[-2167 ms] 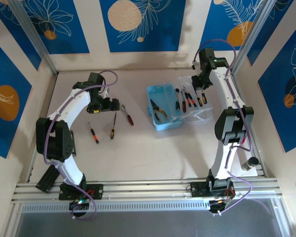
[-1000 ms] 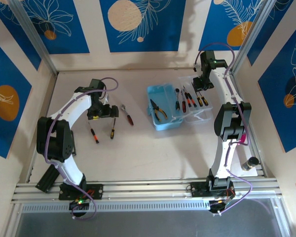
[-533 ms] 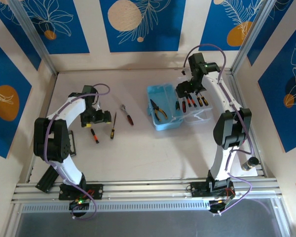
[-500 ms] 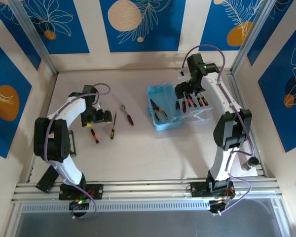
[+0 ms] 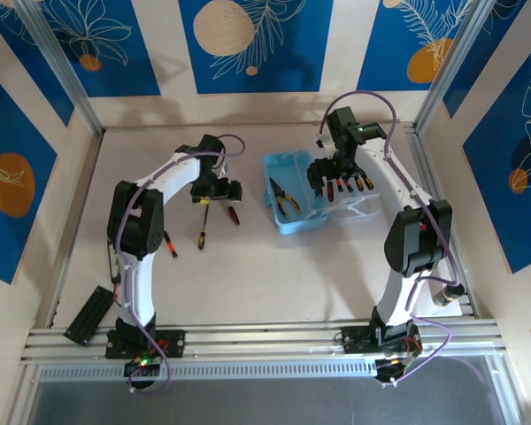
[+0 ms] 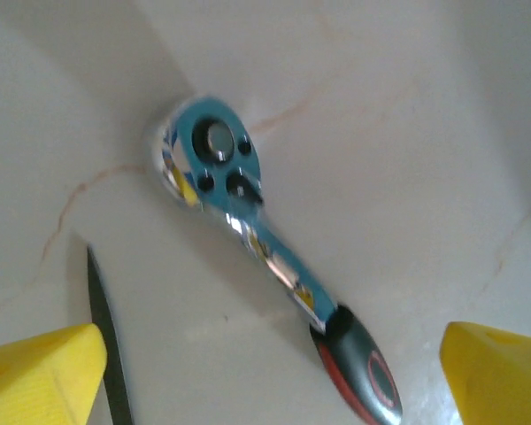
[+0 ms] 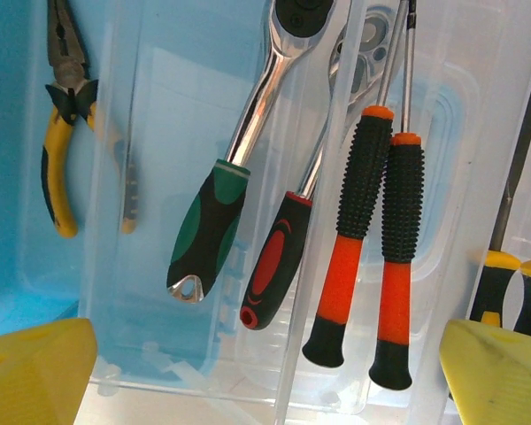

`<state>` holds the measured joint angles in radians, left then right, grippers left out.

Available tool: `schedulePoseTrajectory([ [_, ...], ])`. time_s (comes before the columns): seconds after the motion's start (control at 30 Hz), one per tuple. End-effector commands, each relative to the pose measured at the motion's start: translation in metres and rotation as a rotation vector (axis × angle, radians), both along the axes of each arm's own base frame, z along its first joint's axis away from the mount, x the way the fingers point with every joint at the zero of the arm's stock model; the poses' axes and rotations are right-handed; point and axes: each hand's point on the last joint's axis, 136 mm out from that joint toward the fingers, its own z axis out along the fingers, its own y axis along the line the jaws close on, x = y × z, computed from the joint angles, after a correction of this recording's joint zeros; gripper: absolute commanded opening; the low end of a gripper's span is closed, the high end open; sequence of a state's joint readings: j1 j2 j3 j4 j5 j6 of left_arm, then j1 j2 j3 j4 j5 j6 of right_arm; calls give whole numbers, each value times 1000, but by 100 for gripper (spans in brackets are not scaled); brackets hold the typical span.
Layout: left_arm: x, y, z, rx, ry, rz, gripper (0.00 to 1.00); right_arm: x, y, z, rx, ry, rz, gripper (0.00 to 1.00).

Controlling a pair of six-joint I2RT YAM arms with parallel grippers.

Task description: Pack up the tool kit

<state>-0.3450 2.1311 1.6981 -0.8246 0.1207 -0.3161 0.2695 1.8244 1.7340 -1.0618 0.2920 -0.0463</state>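
Observation:
My left gripper moves away from my base next, then down to the round head of the chrome ratchet wrench.
The tool kit case lies open, its light-blue half [image 5: 280,163] holding yellow-handled pliers [image 5: 286,198] and its clear half [image 5: 361,209] holding several tools. In the right wrist view I see the pliers [image 7: 57,168], a green-handled ratchet [image 7: 214,226], a red-handled ratchet [image 7: 273,270] and two orange-black screwdrivers [image 7: 354,248]. My right gripper [image 7: 270,381] hangs open above them. My left gripper [image 5: 216,191] is open over a chrome ratchet wrench [image 6: 248,221] on the table; its red-black handle [image 6: 361,376] lies between the yellow fingertips [image 6: 37,376].
Two screwdrivers lie loose on the table left of the case: a yellow-handled one [image 5: 202,235] and an orange-handled one [image 5: 170,244]. A thin screwdriver shaft [image 6: 104,354] runs beside my left finger. Walls close in on the table at the back and both sides.
My left arm swung right, from the loose screwdrivers to over the ratchet wrench. My right gripper opened and moved left and nearer, over the clear half's tools.

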Motion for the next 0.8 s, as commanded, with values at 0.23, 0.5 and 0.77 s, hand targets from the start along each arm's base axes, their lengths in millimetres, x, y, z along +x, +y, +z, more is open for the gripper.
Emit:
schedulePoseTrajectory([
  [0.23,30,-1,-26,65,16,34,77,-5,11,13,60,-22,11,99],
  [0.5,27,-8,-44,71,46,24,56,-8,11,10,69,-14,8,99],
  [0.77,22,-9,-48,61,59,12,22,-9,11,9,80,-8,5,99],
])
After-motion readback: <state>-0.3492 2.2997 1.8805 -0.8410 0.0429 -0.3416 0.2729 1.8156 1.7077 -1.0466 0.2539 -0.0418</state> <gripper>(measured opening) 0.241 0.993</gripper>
